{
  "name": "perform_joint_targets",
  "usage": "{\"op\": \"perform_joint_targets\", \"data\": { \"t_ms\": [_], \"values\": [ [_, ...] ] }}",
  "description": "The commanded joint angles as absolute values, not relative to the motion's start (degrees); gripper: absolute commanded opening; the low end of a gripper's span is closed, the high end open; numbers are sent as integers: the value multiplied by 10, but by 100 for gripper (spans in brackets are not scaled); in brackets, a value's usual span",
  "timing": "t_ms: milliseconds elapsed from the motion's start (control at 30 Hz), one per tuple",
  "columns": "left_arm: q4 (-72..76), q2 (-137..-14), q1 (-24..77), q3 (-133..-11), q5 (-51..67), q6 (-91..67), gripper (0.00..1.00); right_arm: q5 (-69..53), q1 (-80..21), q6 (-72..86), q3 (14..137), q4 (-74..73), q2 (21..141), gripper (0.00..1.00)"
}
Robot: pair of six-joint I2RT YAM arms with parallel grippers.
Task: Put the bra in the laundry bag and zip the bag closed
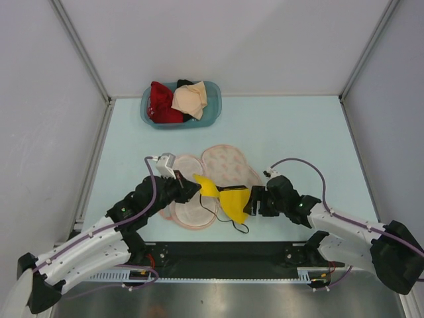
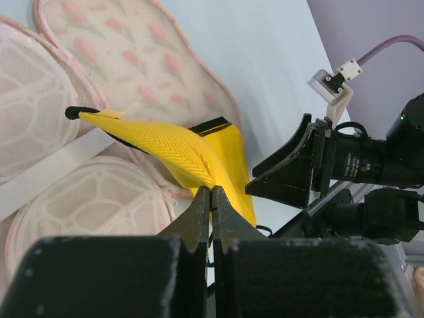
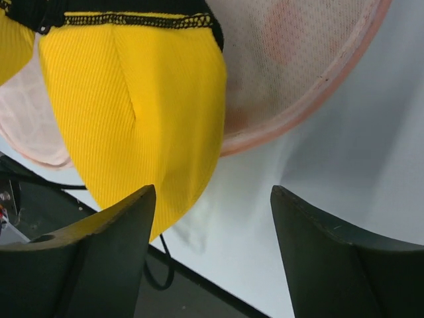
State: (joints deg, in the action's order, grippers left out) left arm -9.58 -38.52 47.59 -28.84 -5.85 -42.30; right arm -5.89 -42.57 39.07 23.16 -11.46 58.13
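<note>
My right gripper will slide its empty fingers to the left in the top view next, so that they straddle the bra's fabric.
The bright yellow bra (image 1: 228,199) hangs stretched above the table's near middle, one thin black strap trailing toward the front edge. My left gripper (image 1: 192,187) is shut on the bra's left end; in the left wrist view the closed tips (image 2: 211,192) pinch the yellow fabric (image 2: 192,156). My right gripper (image 1: 255,201) stands open at the bra's right cup. In the right wrist view the cup (image 3: 132,99) hangs beside the left finger (image 3: 126,225), and its edge reaches between the tips (image 3: 212,192). The pale pink laundry bag (image 1: 225,165) lies unzipped and spread flat beneath the bra.
A blue plastic basket (image 1: 181,104) at the back of the table holds a red garment (image 1: 162,103) and a beige one (image 1: 190,99). Grey walls close in the table on three sides. A black rail (image 1: 225,252) runs along the near edge.
</note>
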Motion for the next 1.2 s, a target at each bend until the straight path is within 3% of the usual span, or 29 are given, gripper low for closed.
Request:
{"op": "perform_joint_targets", "data": {
  "t_ms": [0, 233, 300, 433, 467, 533, 667, 800, 1033, 1167],
  "values": [
    [-95, -364, 473, -280, -55, -439, 0, -62, -434, 431, 214, -13, 598, 72],
    [-103, -339, 473, -275, -42, -429, 0, -74, -459, 498, 172, 122, 643, 61],
    [-105, -334, 473, -274, -39, -429, 0, -67, -464, 518, 169, 156, 664, 54],
    [-113, -319, 473, -271, -35, -426, 0, -64, -465, 527, 181, 185, 693, 22],
    [-118, -310, 473, -272, -37, -426, 0, -64, -466, 523, 198, 178, 697, 8],
    [-130, -301, 473, -271, -42, -425, 0, -51, -464, 491, 232, 147, 703, 0],
    [-149, -284, 473, -262, -49, -435, 0, -24, -445, 402, 340, 28, 721, 0],
    [-135, -273, 477, -229, -45, -476, 0, -80, -377, 283, 430, 4, 778, 0],
    [-44, -310, 572, -175, -112, -565, 0, -250, -337, 119, 634, -63, 977, 0],
    [-23, -364, 629, -168, -146, -620, 0, -272, -337, 81, 744, -106, 1069, 0]
  ]
}}
